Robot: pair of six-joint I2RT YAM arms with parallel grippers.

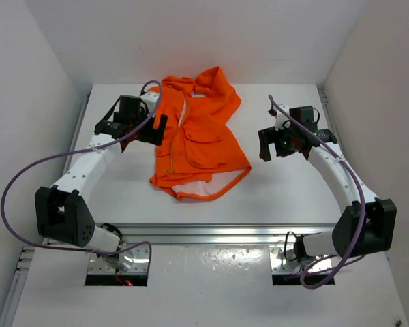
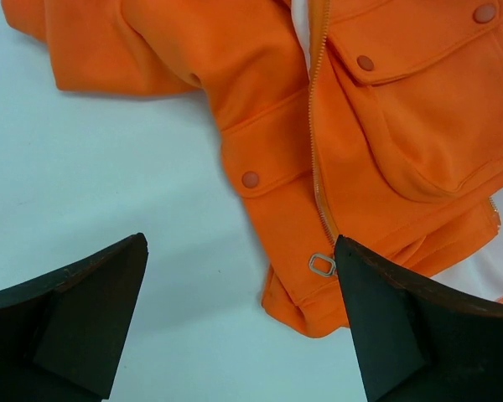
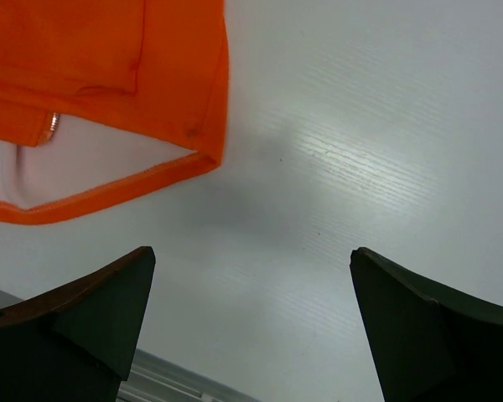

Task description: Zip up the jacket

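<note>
The zipper's near end (image 1: pixel 170 165) (image 2: pixel 328 224) beside the metal pull ring is nearer my base than my open fingers, so my left gripper moves back and down onto it next.
The orange jacket (image 1: pixel 201 133) lies flat on the white table (image 1: pixel 293 197), hood at the far end and pale lining showing at the near hem. My left gripper (image 1: pixel 157 129) hovers open at its left edge. In the left wrist view the jacket (image 2: pixel 260 92) fills the top, its zipper (image 2: pixel 317 159) runs down to a metal pull ring (image 2: pixel 322 265) beside the right finger, and the left gripper (image 2: pixel 241 243) holds nothing. My right gripper (image 1: pixel 267 144) stands open to the right of the jacket, apart from it. In the right wrist view this gripper (image 3: pixel 253 251) is over bare table, with the jacket's hem corner (image 3: pixel 180 92) at the upper left.
White walls (image 1: pixel 41 68) close in the table on the left, right and back. An aluminium rail (image 1: pixel 218 233) runs along the near edge. Purple cables (image 1: pixel 13 184) loop off both arms.
</note>
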